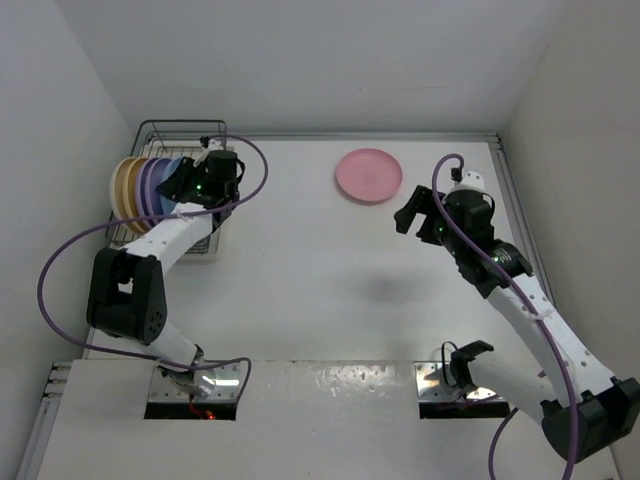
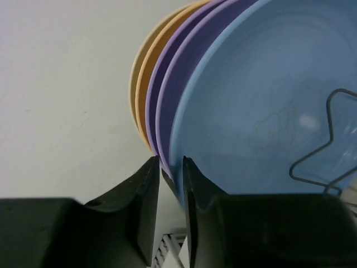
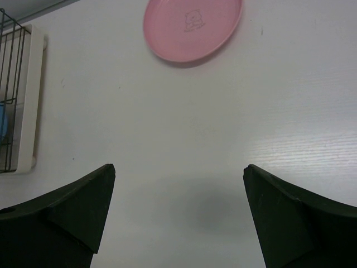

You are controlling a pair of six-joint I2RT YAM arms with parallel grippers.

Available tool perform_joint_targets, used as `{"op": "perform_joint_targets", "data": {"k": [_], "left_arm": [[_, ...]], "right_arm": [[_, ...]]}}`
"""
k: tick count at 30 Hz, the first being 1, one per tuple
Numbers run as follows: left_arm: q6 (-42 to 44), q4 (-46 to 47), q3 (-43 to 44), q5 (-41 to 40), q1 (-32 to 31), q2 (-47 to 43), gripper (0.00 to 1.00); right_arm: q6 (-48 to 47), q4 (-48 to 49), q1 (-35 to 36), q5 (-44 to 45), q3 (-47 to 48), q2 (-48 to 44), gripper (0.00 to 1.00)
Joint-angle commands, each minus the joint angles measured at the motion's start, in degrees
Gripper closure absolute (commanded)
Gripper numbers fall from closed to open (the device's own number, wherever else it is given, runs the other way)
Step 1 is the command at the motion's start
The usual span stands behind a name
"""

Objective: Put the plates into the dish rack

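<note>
The pink plate is the only one still outside the rack, so next I should reach my right gripper outward and lower it onto that plate's rim farthest from the rack.
The dish rack (image 1: 182,127) stands at the far left and holds a row of upright plates: cream (image 1: 120,187), orange-yellow (image 1: 133,187), two purple (image 1: 150,185) and blue (image 1: 172,172). My left gripper (image 1: 188,183) is at the rack. In the left wrist view it (image 2: 170,164) is shut on the rim of the blue plate (image 2: 268,100), with the purple plates (image 2: 173,84) just behind. The pink plate (image 1: 369,175) lies flat on the table at the far middle. My right gripper (image 1: 408,215) hovers open and empty to its right; the pink plate (image 3: 192,28) lies ahead of it (image 3: 178,173).
A zigzag wire divider (image 2: 326,139) crosses in front of the blue plate. The rack's side and cream tray base (image 3: 36,100) show at the left edge of the right wrist view. White walls enclose the table on three sides.
</note>
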Motion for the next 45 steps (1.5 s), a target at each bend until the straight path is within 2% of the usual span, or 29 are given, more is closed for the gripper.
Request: {"op": "perform_joint_targets", "data": {"k": [1,2,4,5,9,12,14,15,17,18,21,24,25,28,29,31,32,35,38,39,41,42,43,45], "left_arm": [[-6.8,-9.4,4.8,3.6,2.2,-0.2,0.69],[-7.3,-10.2,5.6,3.6,2.7,-0.9,0.52],[-7.3,-11.8,7.4,4.2,2.7,-1.4,0.39],[-7.3,-13.2,9.7,5.4,2.7,-2.2,0.27],[-9.9,-18.6,17.9,8.3,2.7,-2.9,0.12],[-13.3,-24.6,24.7,13.4,2.1,-3.4,0.11],[-16.8,-31.8,28.9,19.3,2.1,-4.0,0.09],[-17.5,-34.5,32.8,28.7,2.1,-4.0,0.09],[-17.5,-41.2,35.1,40.2,2.1,-4.0,0.09],[-17.5,-42.5,35.1,49.6,2.1,-5.2,0.09],[-15.0,-45.6,31.4,60.6,1.6,-7.0,0.09],[-12.9,-46.2,28.5,62.1,-0.1,-9.7,0.09],[-12.8,-46.2,27.0,61.5,-0.6,-10.4,0.09],[-12.0,-46.8,26.4,59.1,-0.6,-11.5,0.09],[-12.0,-47.4,26.4,58.5,-0.6,-11.5,0.09],[-12.0,-48.1,26.4,57.2,-0.6,-10.8,0.09],[-12.0,-48.7,26.4,57.1,-0.6,-10.0,0.09],[-12.5,-49.2,26.9,57.1,0.1,-8.2,0.09],[-12.5,-49.7,29.1,57.1,0.6,-6.6,0.09],[-12.5,-50.3,29.1,57.1,0.6,-5.8,0.09],[-13.0,-50.3,29.9,57.1,0.6,-5.3,0.09],[-13.0,-50.3,30.5,57.1,0.6,-5.3,0.09],[-13.0,-50.3,30.5,57.1,0.6,-5.3,0.09],[-13.0,-50.8,30.5,58.5,0.6,-4.7,0.09]], "right_arm": [[-0.2,0.5,0.3,0.8,-0.7,-0.3,0.03],[-0.2,0.3,0.3,0.4,-0.6,0.1,0.01],[-0.2,-0.9,0.1,0.4,-0.3,1.1,0.0],[-0.9,-1.3,0.3,0.0,0.3,2.1,0.0],[-0.3,-4.1,-0.9,-1.4,2.0,7.5,0.0],[1.4,-4.5,-3.9,-3.9,4.3,13.0,0.0],[2.1,-3.5,-6.4,-4.7,7.9,15.7,0.0],[2.1,-2.8,-6.9,-4.9,9.1,20.5,0.0],[1.7,0.4,-8.5,-4.6,13.4,24.0,0.0],[1.6,2.4,-8.9,-3.3,14.4,29.9,0.0],[2.6,4.3,-11.0,-2.1,22.9,39.1,0.03],[3.7,4.0,-12.4,-1.9,33.4,51.3,0.12],[4.0,4.0,-12.7,-2.1,37.5,58.3,0.14],[5.5,1.5,-14.0,-0.6,47.1,64.4,0.18],[6.2,1.3,-14.3,-0.2,50.0,69.8,0.2],[7.8,1.0,-15.5,-0.4,53.3,74.0,0.21],[10.2,1.1,-16.2,-0.5,55.1,76.5,0.26],[13.5,0.8,-16.7,-2.0,58.0,81.4,0.31],[15.4,1.0,-16.5,-3.6,59.6,84.2,0.43],[16.4,1.0,-16.5,-3.6,59.5,85.5,0.57],[17.2,1.9,-16.2,-3.8,58.5,85.9,0.73],[18.3,1.8,-16.5,-4.0,57.5,86.0,0.92],[19.4,2.0,-16.4,-4.1,57.1,85.7,1.0],[20.4,2.7,-16.9,-4.4,54.1,83.7,1.0]]}}
